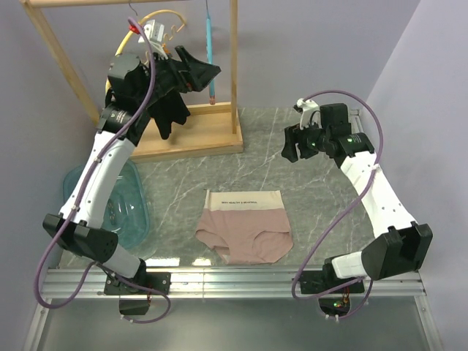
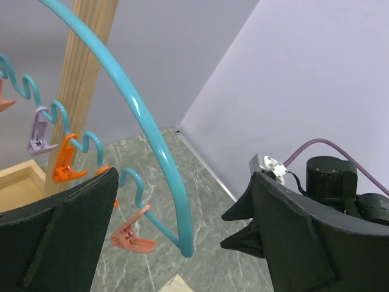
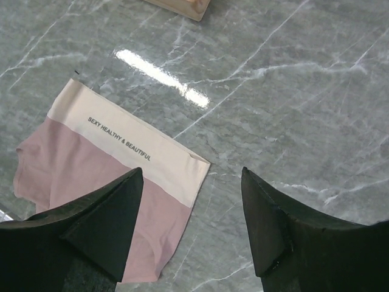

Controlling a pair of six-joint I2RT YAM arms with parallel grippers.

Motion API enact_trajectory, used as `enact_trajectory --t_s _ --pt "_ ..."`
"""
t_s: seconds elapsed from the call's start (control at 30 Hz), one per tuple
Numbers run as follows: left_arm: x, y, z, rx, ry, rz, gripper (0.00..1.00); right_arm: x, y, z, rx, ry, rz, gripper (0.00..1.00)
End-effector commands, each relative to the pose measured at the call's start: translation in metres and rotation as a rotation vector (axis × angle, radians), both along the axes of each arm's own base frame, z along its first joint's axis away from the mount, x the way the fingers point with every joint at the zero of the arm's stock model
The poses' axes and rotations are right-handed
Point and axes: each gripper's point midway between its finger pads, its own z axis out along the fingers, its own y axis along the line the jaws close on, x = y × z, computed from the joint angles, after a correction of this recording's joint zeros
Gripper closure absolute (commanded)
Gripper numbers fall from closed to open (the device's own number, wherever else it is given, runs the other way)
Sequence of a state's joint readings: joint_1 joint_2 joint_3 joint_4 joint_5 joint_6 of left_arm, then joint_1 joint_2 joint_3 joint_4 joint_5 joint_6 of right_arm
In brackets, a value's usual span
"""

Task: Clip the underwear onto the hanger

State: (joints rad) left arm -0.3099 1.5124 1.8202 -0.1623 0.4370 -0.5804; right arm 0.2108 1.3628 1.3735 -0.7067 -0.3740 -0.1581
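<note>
The arched arm (image 1: 211, 80) (image 2: 175, 184) stands between my left gripper's open fingers, so the gripper moves toward the hanger, slightly outward and farther over that arm next, then closes.
The underwear (image 1: 245, 227) lies flat on the marble table, pink-beige with a cream waistband (image 3: 130, 143) bearing dark printed text. The light-blue hanger (image 1: 210, 51) hangs from the wooden rack. In the left wrist view its arched arm (image 2: 146, 128) and wavy lower edge, with orange clips (image 2: 64, 167) and a pink clip (image 2: 130, 234), run between the jaws. My left gripper (image 2: 176, 207) is open around that arm without touching it. My right gripper (image 3: 191, 176) hangs open above the table, over the waistband's right corner, holding nothing.
The wooden rack (image 1: 55, 51) with its base (image 1: 190, 139) stands at the back left and also carries a yellow hanger (image 1: 157, 18). A blue basin (image 1: 124, 205) sits at the left edge. A metal rail (image 1: 234, 281) runs along the near edge.
</note>
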Motion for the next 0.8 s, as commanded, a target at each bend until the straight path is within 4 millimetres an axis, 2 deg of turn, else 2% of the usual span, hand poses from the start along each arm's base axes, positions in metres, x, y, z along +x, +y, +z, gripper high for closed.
enact_trajectory --t_s 0.0,0.03,0.1,0.17,0.23,0.27,0.33,0.47,0.63,0.67,0.7,0.77 --pt "0.005 0.003 0.027 -0.044 -0.046 0.05 0.03 0.007 -0.003 0.01 0.02 -0.027 0.008 0.28" --pt "0.01 0.0 0.022 -0.038 -0.039 0.04 0.04 0.006 -0.005 0.009 0.02 -0.025 0.009 0.27" --pt "0.008 -0.007 0.029 -0.048 -0.06 -0.003 0.09 0.006 -0.01 0.007 0.017 -0.028 0.003 0.27" --pt "0.017 -0.013 0.024 -0.042 -0.053 -0.007 0.12 0.005 -0.014 0.006 0.018 -0.029 0.0 0.27" --pt "0.021 -0.016 0.03 -0.049 -0.059 -0.013 0.18 0.005 -0.021 0.002 0.022 -0.018 -0.013 0.27" --pt "0.029 -0.019 0.023 -0.045 -0.042 -0.013 0.19 0.004 -0.022 0.001 0.026 -0.01 -0.016 0.27" --pt "0.035 -0.023 0.024 -0.059 -0.037 -0.025 0.24 0.001 -0.026 -0.001 0.023 -0.001 -0.018 0.28" --pt "0.04 -0.027 0.024 -0.071 -0.038 -0.035 0.3 -0.002 -0.035 0.0 0.004 0.002 -0.03 0.28" --pt "0.047 -0.024 0.027 -0.072 -0.048 -0.016 0.49 -0.007 -0.042 0.007 -0.004 -0.006 -0.042 0.28" --pt "0.045 -0.025 0.033 -0.085 -0.069 -0.032 0.53 -0.007 -0.042 0.007 -0.003 -0.007 -0.043 0.28" --pt "0.042 -0.026 0.036 -0.1 -0.071 -0.05 0.63 -0.009 -0.042 0.005 0.0 0.0 -0.044 0.28" --pt "0.037 -0.026 0.047 -0.114 -0.104 -0.068 0.74 -0.012 -0.041 0.004 0.009 -0.005 -0.045 0.28"
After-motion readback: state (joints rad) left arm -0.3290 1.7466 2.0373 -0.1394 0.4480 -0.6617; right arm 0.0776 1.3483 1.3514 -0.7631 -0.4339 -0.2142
